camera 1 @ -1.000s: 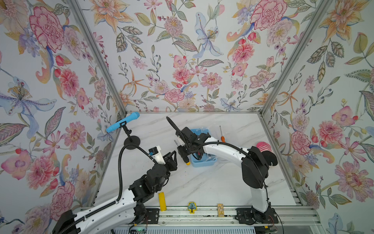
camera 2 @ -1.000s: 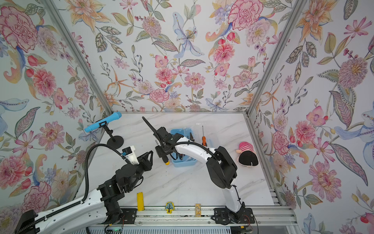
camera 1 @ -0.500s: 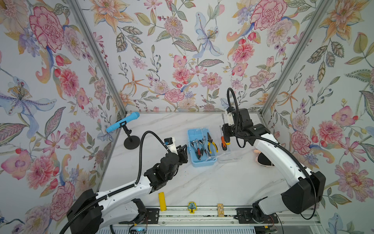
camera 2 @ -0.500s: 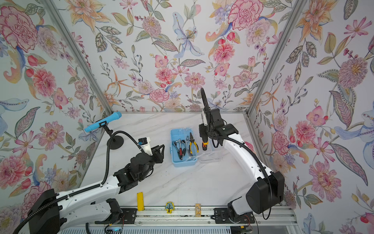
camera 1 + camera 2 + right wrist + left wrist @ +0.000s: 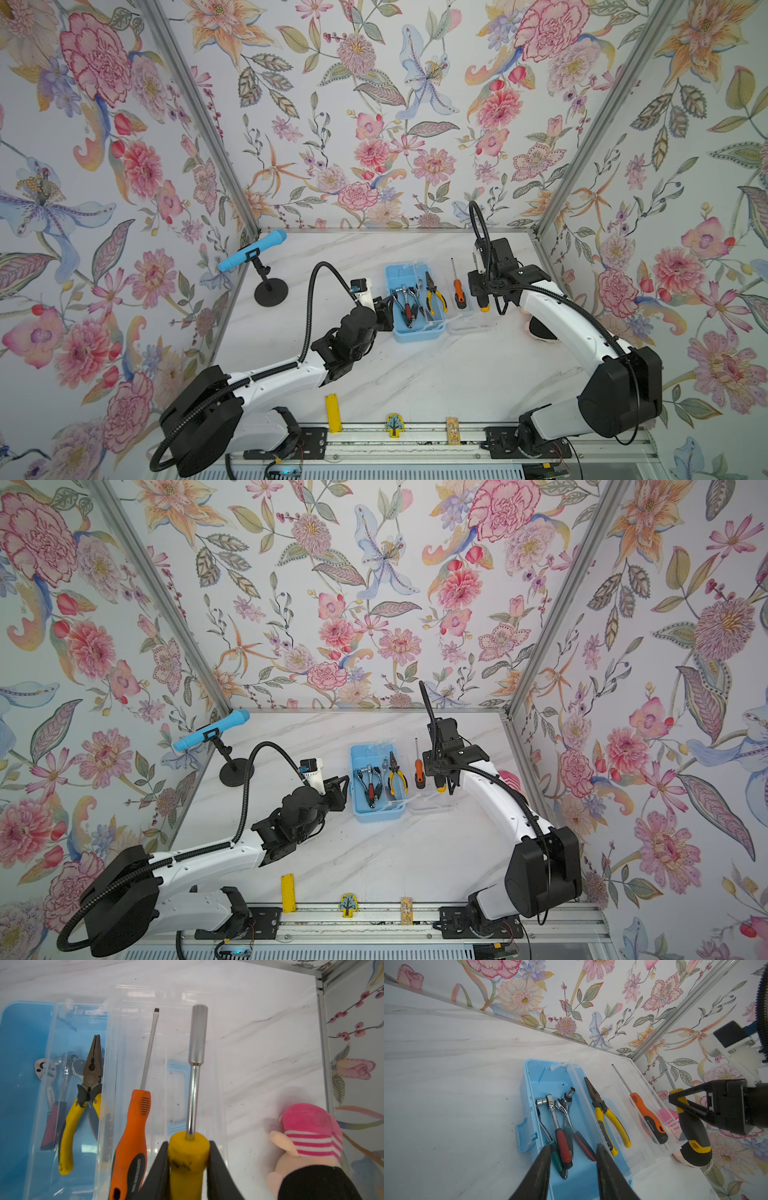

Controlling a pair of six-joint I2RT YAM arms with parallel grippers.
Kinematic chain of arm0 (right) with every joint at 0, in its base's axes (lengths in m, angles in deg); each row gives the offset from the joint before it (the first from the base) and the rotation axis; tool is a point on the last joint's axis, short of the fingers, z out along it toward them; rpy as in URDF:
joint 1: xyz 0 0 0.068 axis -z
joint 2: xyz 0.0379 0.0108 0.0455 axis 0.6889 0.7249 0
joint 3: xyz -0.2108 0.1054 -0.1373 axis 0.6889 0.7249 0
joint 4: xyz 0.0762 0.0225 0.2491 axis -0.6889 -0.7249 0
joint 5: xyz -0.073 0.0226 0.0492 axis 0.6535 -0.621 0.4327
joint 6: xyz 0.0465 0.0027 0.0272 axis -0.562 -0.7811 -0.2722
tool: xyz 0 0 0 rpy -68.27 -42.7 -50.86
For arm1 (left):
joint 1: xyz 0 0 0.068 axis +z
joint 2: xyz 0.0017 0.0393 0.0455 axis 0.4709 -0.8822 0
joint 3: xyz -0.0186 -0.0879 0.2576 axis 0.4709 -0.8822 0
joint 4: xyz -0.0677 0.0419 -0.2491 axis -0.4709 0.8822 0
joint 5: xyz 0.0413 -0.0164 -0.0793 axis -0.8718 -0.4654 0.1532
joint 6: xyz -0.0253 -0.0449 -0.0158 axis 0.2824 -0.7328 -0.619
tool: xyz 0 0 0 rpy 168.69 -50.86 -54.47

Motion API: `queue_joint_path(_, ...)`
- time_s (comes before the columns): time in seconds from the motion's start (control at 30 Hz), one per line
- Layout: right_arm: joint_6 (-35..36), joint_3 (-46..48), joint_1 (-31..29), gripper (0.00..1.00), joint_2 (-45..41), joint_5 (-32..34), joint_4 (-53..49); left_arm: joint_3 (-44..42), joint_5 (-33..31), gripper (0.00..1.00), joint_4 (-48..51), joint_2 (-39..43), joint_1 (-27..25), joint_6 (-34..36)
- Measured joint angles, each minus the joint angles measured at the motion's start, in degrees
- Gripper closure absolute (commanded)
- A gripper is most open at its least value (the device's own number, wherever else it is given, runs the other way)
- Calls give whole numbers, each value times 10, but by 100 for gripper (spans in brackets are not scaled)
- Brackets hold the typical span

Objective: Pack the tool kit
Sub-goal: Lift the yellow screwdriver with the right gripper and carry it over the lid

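Next, my right gripper moves down toward the lid's empty strip (image 5: 177, 1096) beside the orange screwdriver (image 5: 133, 1130), as that strip lies below, to release the yellow screwdriver there.
The tool kit's light-blue box (image 5: 411, 330) lies open in the middle of the table in both top views, its clear lid (image 5: 471, 322) folded out to the right. Ratchet wrenches (image 5: 560, 1126) lie inside it, and the yellow-handled pliers (image 5: 608, 1118) along its right side. On the lid rests the orange screwdriver (image 5: 133, 1130). My right gripper (image 5: 188, 1159) is shut on the yellow screwdriver (image 5: 193, 1076), held above the lid's right edge. Beside the box's left wall my left gripper (image 5: 573, 1159) hangs open with nothing between its fingers.
A blue microphone on a black stand (image 5: 251, 251) is at the back left. A pink striped plush toy (image 5: 307, 1136) lies right of the lid, partly under my right arm. A flat yellow bar (image 5: 333, 412) and two small tags (image 5: 393, 424) sit at the front edge.
The right arm has swung from the box's left side to the right of the open lid. The left gripper has come up to the box's left wall. Both have kept moving for the last half second.
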Motion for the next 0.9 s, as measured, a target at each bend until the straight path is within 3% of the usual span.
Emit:
queue_joint_path(0.57, 28, 20, -2, 100, 61, 16, 74, 0, 2, 60, -4, -5, 13, 0)
queue_joint_path(0.77, 35, 19, -10, 86, 63, 29, 67, 0, 4, 60, -4, -11, 21, 0)
queue_joint_path(0.9, 36, 15, -10, 71, 71, 29, 63, 0, 12, 60, -5, -16, 28, 0)
